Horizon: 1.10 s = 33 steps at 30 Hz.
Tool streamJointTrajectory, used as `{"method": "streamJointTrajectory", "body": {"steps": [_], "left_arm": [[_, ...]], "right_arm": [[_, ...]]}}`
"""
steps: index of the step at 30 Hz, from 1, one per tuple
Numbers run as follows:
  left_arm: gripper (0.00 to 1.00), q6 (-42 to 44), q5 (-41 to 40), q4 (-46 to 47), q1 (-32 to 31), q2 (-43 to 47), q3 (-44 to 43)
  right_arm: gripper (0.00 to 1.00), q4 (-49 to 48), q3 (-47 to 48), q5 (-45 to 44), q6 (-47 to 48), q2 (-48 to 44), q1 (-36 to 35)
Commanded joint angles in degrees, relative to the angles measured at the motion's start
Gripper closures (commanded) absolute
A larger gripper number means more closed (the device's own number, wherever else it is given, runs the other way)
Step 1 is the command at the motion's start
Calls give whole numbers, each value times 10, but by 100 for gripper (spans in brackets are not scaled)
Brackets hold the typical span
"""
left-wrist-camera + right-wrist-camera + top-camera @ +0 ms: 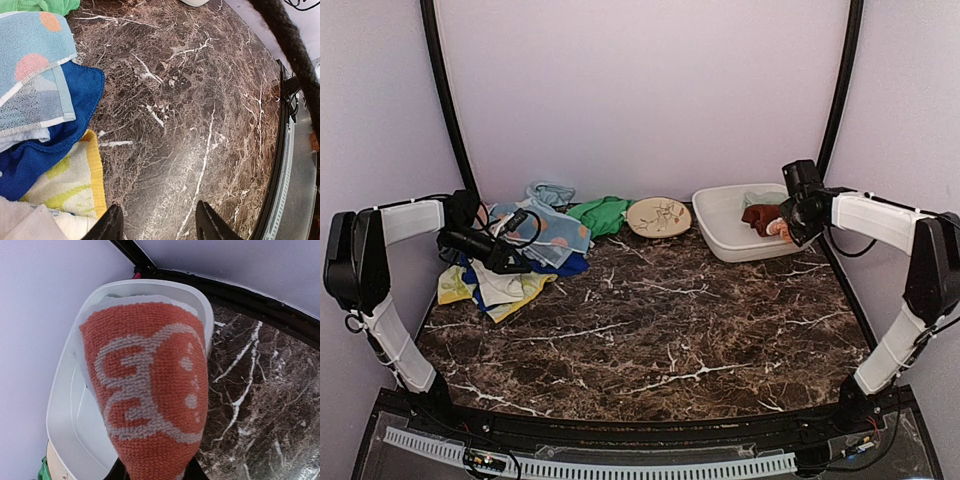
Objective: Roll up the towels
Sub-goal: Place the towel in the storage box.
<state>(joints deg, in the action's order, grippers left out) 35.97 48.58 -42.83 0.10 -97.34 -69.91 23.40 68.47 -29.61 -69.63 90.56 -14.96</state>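
Observation:
My right gripper is still at the rim of the white tub. It needs to move over and lower the rolled towel into the white tub [778,229] next, beside the dark red towel.
A pile of towels [525,255] lies at the back left: light blue with orange dots [30,75], blue [60,135], yellow-edged [75,185], white and green [600,213]. My left gripper [159,225] is open and empty, hovering at the pile's right edge over bare marble. My right gripper [788,228] is shut on a rolled orange towel with cream pattern [150,390] and holds it over the white tub [720,225]. A dark red towel [760,215] lies in the tub.
A round cream patterned plate [659,217] stands at the back between the green towel and the tub. The dark marble tabletop [660,320] stretches across the middle and front. Black frame posts stand at both back corners.

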Motion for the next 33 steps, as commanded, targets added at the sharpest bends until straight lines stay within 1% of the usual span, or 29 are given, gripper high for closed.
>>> {"method": "streamJointTrajectory", "body": {"steps": [1, 4, 6, 9, 12, 16, 25, 33], "left_arm": [[49, 0, 1, 0, -2, 29, 15], [50, -2, 2, 2, -1, 29, 17], [50, -6, 3, 4, -2, 28, 16], [50, -8, 5, 3, -1, 27, 13], [51, -6, 4, 1, -1, 29, 13], [51, -5, 4, 1, -1, 34, 19], [52, -10, 6, 1, -1, 29, 18], [53, -12, 6, 0, -1, 26, 17]], "right_arm": [[100, 23, 71, 1, -100, 51, 12], [100, 31, 89, 36, -160, 81, 23], [100, 55, 105, 52, -198, 104, 26], [100, 75, 130, 63, -229, 133, 26], [100, 95, 174, 68, -227, 167, 26], [100, 134, 226, 52, -222, 201, 27], [100, 141, 236, 46, -228, 216, 38], [100, 159, 271, 31, -185, 256, 49]]}}
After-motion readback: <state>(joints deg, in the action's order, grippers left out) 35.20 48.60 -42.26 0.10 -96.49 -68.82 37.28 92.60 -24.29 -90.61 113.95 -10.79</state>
